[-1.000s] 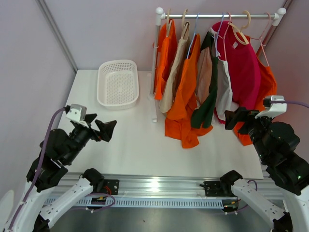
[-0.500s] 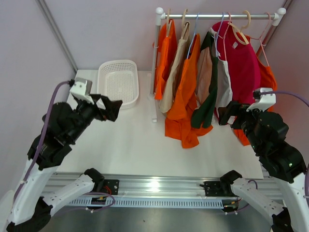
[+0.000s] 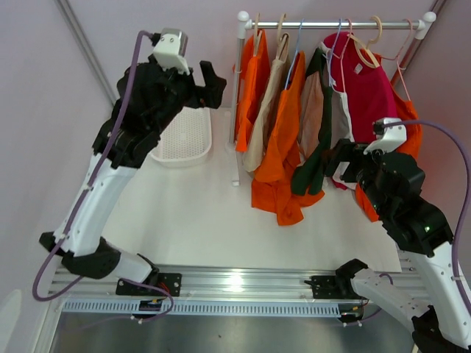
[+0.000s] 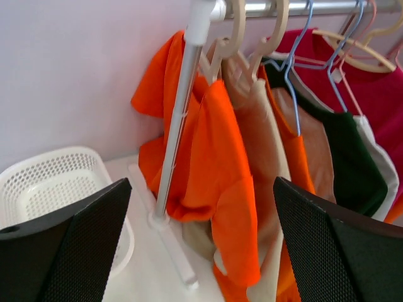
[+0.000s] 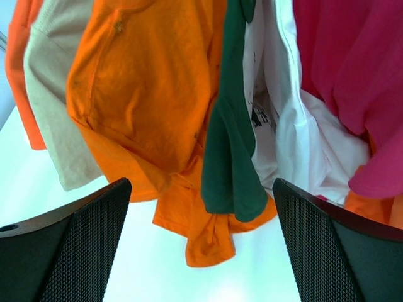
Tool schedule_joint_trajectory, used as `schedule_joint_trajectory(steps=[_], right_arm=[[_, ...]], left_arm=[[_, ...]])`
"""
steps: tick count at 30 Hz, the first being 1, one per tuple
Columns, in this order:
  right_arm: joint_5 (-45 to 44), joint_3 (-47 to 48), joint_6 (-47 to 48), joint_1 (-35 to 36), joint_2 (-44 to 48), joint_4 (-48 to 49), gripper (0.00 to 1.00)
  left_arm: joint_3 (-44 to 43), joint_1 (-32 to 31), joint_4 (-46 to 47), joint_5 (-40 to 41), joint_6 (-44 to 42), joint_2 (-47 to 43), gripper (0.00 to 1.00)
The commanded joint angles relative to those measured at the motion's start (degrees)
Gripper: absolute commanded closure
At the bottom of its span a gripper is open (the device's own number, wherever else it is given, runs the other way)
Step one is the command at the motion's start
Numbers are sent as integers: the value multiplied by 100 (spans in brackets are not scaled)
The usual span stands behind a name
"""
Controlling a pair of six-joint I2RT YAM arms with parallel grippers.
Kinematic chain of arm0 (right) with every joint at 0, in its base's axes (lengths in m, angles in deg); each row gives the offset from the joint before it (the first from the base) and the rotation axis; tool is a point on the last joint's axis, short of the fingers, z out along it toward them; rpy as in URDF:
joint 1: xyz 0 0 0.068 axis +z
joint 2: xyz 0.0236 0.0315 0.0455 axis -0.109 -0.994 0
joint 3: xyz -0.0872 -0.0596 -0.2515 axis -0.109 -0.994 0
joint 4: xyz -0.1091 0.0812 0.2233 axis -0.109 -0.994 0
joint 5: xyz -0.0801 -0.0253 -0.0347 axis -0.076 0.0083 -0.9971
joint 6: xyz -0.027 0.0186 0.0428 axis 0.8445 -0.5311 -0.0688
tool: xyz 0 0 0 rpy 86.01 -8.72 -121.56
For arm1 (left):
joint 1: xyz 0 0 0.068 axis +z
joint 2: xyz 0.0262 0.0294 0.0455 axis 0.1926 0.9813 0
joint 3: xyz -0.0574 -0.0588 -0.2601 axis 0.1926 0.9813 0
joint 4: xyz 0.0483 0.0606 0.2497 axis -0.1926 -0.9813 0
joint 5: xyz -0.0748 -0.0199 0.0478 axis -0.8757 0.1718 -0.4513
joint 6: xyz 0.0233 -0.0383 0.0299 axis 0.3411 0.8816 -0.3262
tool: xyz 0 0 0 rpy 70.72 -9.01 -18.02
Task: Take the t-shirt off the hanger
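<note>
The orange t-shirt (image 4: 220, 157) hangs from the pale hanger hook beside the rack's post, so my left gripper will next move outward and to the right in the top view, onto that hook.
Several t-shirts hang on hangers from a rail (image 3: 331, 24): orange (image 3: 254, 81), beige (image 3: 268, 110), a long orange one (image 3: 283, 147), dark green (image 3: 318, 147), white (image 3: 340, 132), magenta (image 3: 372, 103). My left gripper (image 3: 213, 87) is open and empty, raised high just left of the rack's post (image 3: 237, 103), facing the leftmost orange t-shirt (image 4: 220, 157). My right gripper (image 3: 340, 168) is open and empty, close in front of the green t-shirt (image 5: 230, 157) and the white t-shirt (image 5: 296, 138), touching nothing.
A white mesh basket (image 3: 180, 140) stands on the table left of the rack, and its rim shows in the left wrist view (image 4: 44, 182). The rack's white foot bar (image 3: 235, 176) lies on the table. A long orange hem (image 5: 214, 233) droops onto the table.
My left arm has risen from low at the table's front left to high beside the rack's left post. My right gripper has moved forward and left toward the hanging shirts.
</note>
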Motion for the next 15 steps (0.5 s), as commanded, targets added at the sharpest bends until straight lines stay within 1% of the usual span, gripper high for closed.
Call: schedule_joint_trajectory(steps=[1, 2, 5, 9, 13, 15], right_arm=[[72, 392, 0, 28, -229, 424, 1], [81, 480, 9, 19, -334, 477, 1], [116, 542, 18, 19, -519, 565, 1], [116, 594, 53, 19, -686, 732, 0], [72, 665, 88, 19, -880, 793, 0], [72, 683, 106, 19, -950, 864, 0]], left_arm=[[-965, -20, 117, -230, -185, 477, 0], [-1299, -20, 56, -248, -203, 818, 0], [-1768, -20, 2, -336, -238, 1199, 1], [-1672, -20, 547, -433, -264, 1489, 0], [-2109, -20, 697, -538, -247, 2076, 0], [-2190, -28, 863, -556, -273, 2219, 1]])
